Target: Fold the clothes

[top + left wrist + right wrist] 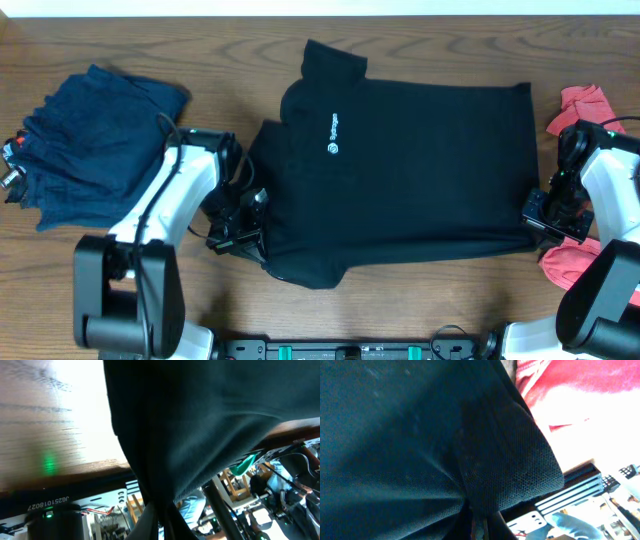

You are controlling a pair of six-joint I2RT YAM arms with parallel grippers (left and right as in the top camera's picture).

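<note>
The cloth at the shirt's side edge [529,176] by the red garment is flat and open. My right gripper should next move its pinched corner outward onto that spot and let go of it.
A black t-shirt [400,180] with a small white logo lies spread across the middle of the table. My left gripper [250,235] is shut on its near left edge, close to the sleeve; the left wrist view shows the dark cloth [200,425] pinched between the fingers [162,530] and lifted above the table. My right gripper [540,215] is shut on the shirt's near right corner; the right wrist view shows the hem [510,470] gathered into the jaws [480,527].
A pile of folded dark blue clothes [90,145] lies at the far left. A red garment [580,110] lies at the right edge under and behind my right arm, also in the right wrist view [580,390]. The table's front edge is well in front of both grippers.
</note>
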